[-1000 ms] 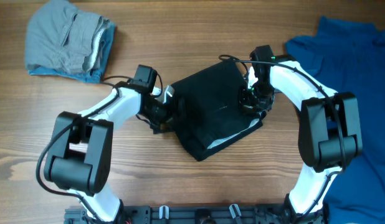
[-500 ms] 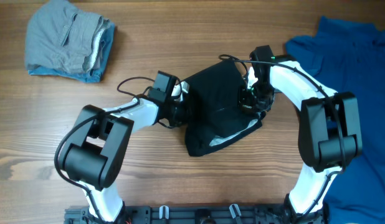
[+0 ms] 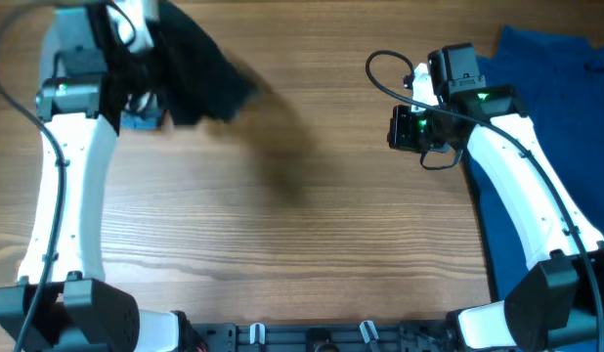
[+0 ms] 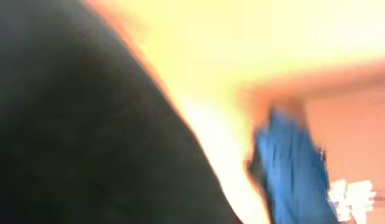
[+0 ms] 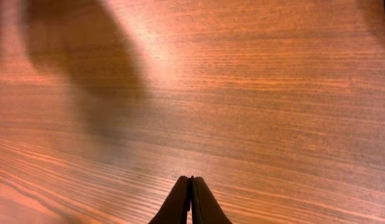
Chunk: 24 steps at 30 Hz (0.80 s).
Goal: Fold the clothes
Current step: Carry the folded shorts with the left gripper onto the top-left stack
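Note:
My left gripper moves to the left in the overhead view and down over the blue cloth next, because the black garment hangs past the cloth's edge.
A black garment hangs bunched and motion-blurred at the back left of the overhead view. My left gripper is shut on it, with the fingers buried in the cloth. The same black cloth fills the left half of the blurred left wrist view. My right gripper hovers right of centre. Its fingertips are pressed together, shut on nothing, above bare wood. A blue garment lies spread at the right edge.
A sliver of blue cloth shows under the raised left arm. A blurred blue cloth shows in the left wrist view. The black garment's shadow falls on the wooden table. A rail runs along the front edge.
The left gripper shut on the black garment and swept it from the table's middle up to the back left. The right gripper came off the cloth and moved up and right.

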### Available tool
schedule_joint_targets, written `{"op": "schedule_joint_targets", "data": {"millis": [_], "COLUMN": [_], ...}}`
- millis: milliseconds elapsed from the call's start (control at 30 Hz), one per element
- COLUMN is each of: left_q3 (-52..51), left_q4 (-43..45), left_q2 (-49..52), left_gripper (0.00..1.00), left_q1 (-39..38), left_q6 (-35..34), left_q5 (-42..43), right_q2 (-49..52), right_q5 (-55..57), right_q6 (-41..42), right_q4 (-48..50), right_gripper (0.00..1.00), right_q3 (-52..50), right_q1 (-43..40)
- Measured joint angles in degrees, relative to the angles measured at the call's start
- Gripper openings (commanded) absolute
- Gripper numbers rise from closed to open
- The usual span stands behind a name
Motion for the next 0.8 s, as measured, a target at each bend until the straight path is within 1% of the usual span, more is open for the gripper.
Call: {"op": "schedule_joint_targets", "data": {"millis": [33, 67, 100, 133, 167, 200, 267, 333, 367, 433, 467, 533, 700, 800], "left_q3": [0.37, 0.46, 0.68, 0.46, 0.50, 1.05, 1.07, 1.01, 0.96, 0.90, 0.90, 0.90, 1.81, 4.44], "left_q4": [6.80, 11.23, 19.67, 22.93, 31.17, 36.33, 43.89, 48.09, 53.09, 57.57, 60.30, 63.01, 63.87, 59.52], "left_q2": [0.13, 0.39, 1.60, 2.58, 4.83, 7.74, 14.01, 18.82, 23.02, 28.85, 30.88, 33.75, 34.29, 34.29], "left_gripper": [0.04, 0.04, 0.04, 0.04, 0.04, 0.04, 0.04, 0.04, 0.04, 0.04, 0.04, 0.04, 0.04, 0.04], "left_q1": [0.55, 1.07, 2.21, 2.62, 2.84, 2.95, 3.45, 4.50, 5.68, 8.35, 9.49, 12.22, 16.87, 17.81], "left_q6": [-1.75, -3.06, -5.77, -7.17, -8.50, -9.86, -12.52, -14.58, -16.37, -19.93, -21.62, -24.83, -28.09, -28.17], "left_q5": [-0.52, -1.05, -2.54, -3.26, -4.63, -6.25, -8.79, -9.92, -10.27, -10.86, -10.91, -10.10, -5.35, -2.69], "right_q2": [0.00, 0.00, 0.00, 0.00, -0.04, -0.02, -0.02, -0.02, -0.02, -0.02, -0.02, -0.02, -0.02, -0.02], "right_q5": [0.02, 0.02, 0.02, 0.02, 0.00, 0.02, 0.04, 0.00, 0.02, 0.04, 0.04, 0.04, 0.02, 0.02], "right_q6": [0.00, 0.00, 0.00, 0.00, 0.00, 0.00, 0.00, -0.02, 0.00, -0.02, -0.02, -0.02, -0.02, -0.02], "right_q4": [-0.42, -0.72, -1.09, -1.07, -1.46, -1.42, -2.60, -3.80, -4.85, -5.99, -6.62, -6.93, -6.93, -7.06], "right_gripper": [0.04, 0.05, 0.04, 0.05, 0.04, 0.05, 0.05, 0.04, 0.05, 0.05, 0.05, 0.05, 0.05, 0.05], "right_q3": [0.00, 0.00, 0.00, 0.00, 0.00, 0.00, 0.00, 0.00, 0.00, 0.00, 0.00, 0.00, 0.00, 0.00], "right_q1": [0.00, 0.00, 0.00, 0.00, 0.00, 0.00, 0.00, 0.00, 0.00, 0.00, 0.00, 0.00, 0.00, 0.00]}}
